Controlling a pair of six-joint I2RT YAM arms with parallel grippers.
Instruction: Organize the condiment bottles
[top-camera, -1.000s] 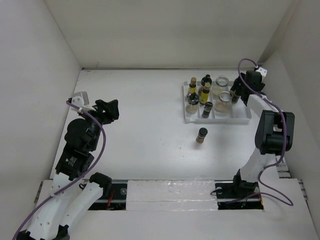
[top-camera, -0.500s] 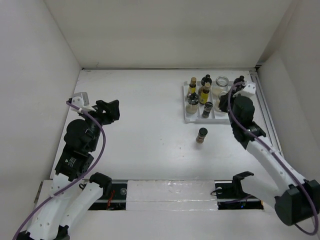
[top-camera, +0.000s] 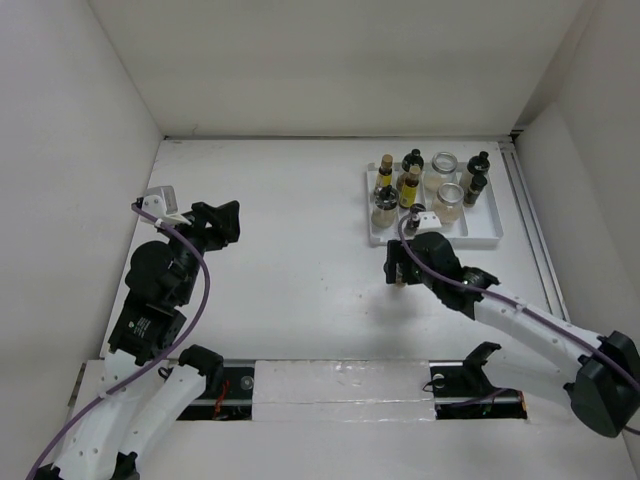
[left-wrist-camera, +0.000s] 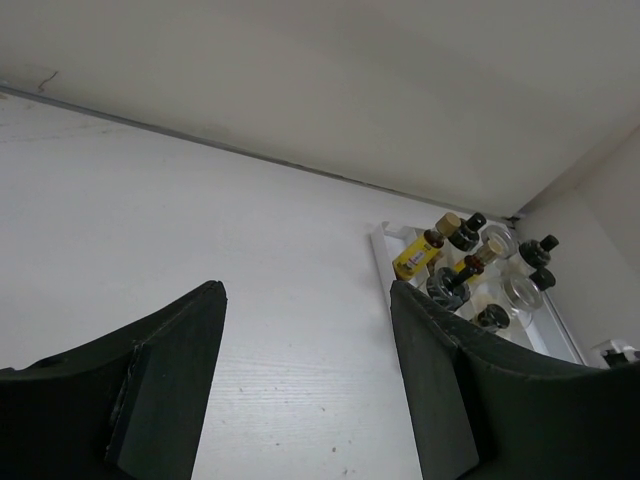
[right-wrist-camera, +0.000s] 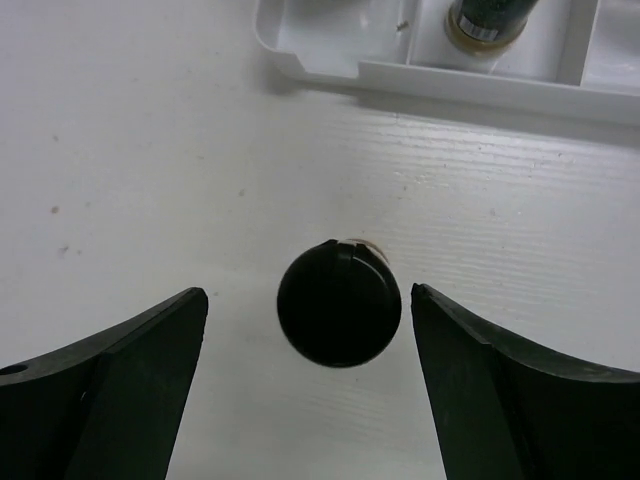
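My right gripper lowers around the lone spice jar's black cap (right-wrist-camera: 340, 304) next and closes on it, since the jar stands below, between the two open fingers.
A lone brown spice jar with a black cap (right-wrist-camera: 339, 303) stands on the table just in front of the white divided tray (top-camera: 485, 238). My right gripper (top-camera: 397, 268) hangs over it, open, with one finger on each side of the cap and not touching it (right-wrist-camera: 308, 296). The jar is mostly hidden under the gripper in the top view. The other condiment bottles (top-camera: 410, 182) stand in the tray: slim yellow-oil ones, brown jars (top-camera: 477, 166) and silver-lidded jars (top-camera: 450, 197). My left gripper (top-camera: 222, 220) is open and empty at the left (left-wrist-camera: 308, 380).
The tray's front rim (right-wrist-camera: 480, 85) lies just beyond the lone jar, with a dark-capped jar (right-wrist-camera: 487, 20) behind it. White enclosure walls stand at the back and both sides. The tray and its bottles (left-wrist-camera: 468, 272) show far off in the left wrist view.
My right arm has swung from the tray's far right end forward and left, down to the lone jar in front of the tray. The left arm has not moved.
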